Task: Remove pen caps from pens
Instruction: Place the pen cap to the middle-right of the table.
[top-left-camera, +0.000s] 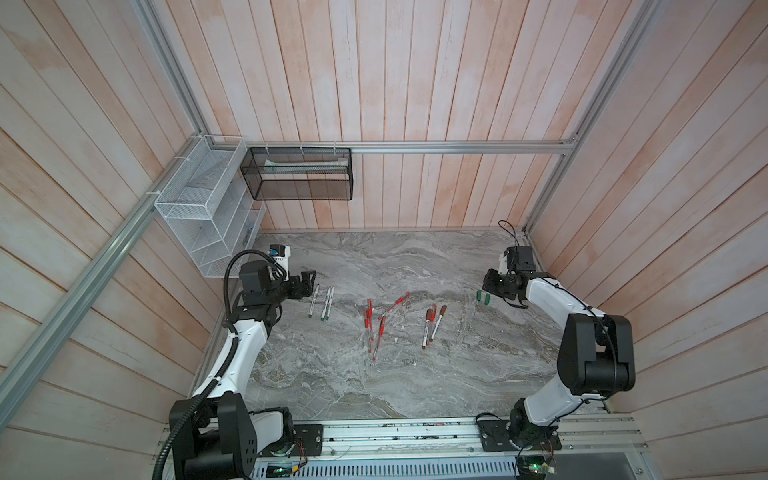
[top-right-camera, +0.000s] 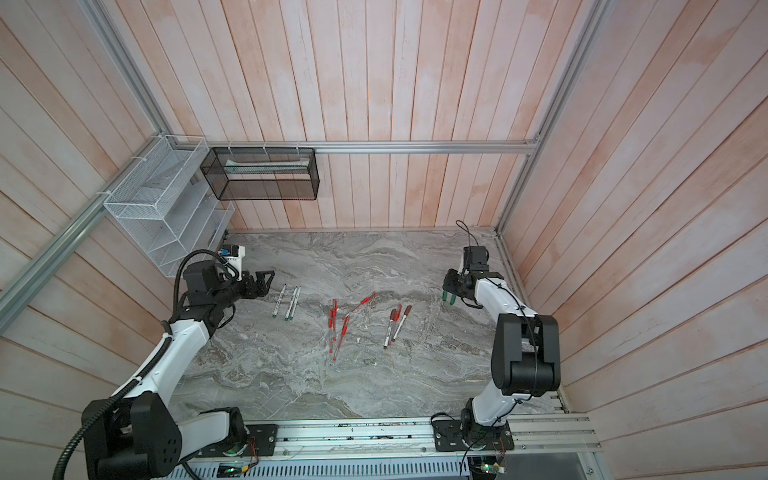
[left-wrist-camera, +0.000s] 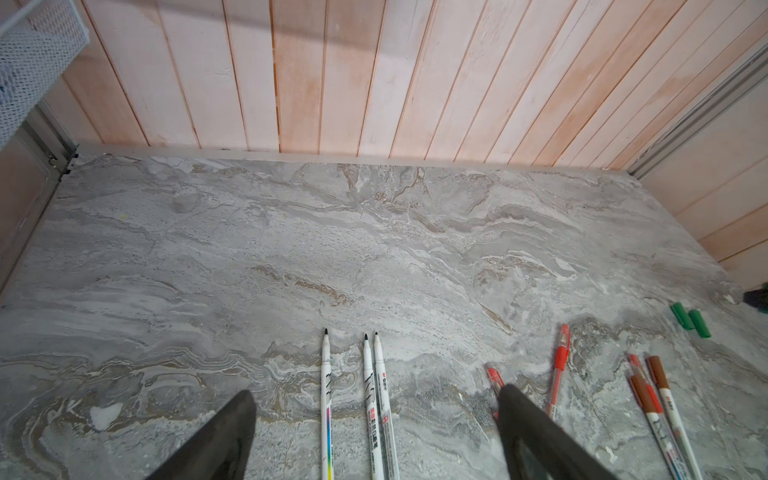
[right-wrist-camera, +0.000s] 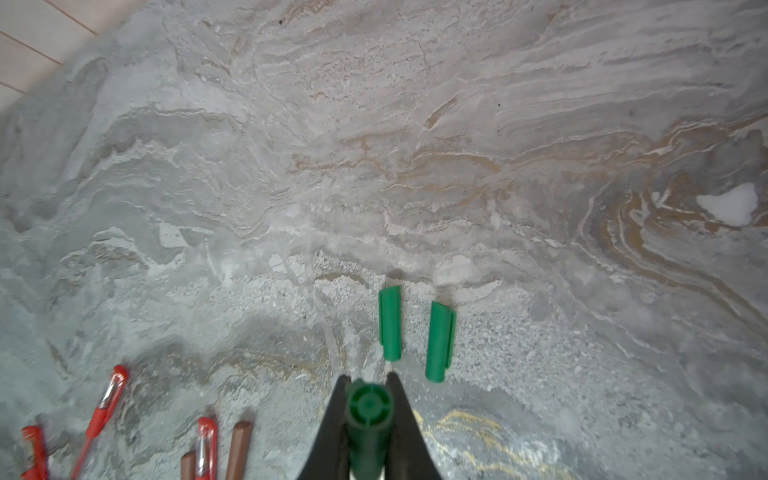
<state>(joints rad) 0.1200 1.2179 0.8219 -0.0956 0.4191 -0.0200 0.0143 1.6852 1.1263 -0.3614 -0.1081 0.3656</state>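
Observation:
My right gripper's cap goes down and toward the brown-capped markers next for release with the others, as bare tabletop beside the green caps lies below.
Three uncapped white-barrelled pens lie side by side at the table's left. My left gripper hovers just left of them, open and empty. At the right, two green pen caps lie loose on the table. Close above them my right gripper is shut on a third green cap, seen end-on between the fingers. Several red-capped clear pens lie mid-table. Right of them lie brown-capped markers.
A white wire basket and a black mesh basket hang on the back-left walls above the marble table. Plank walls close three sides. The arm-base rail runs along the front edge.

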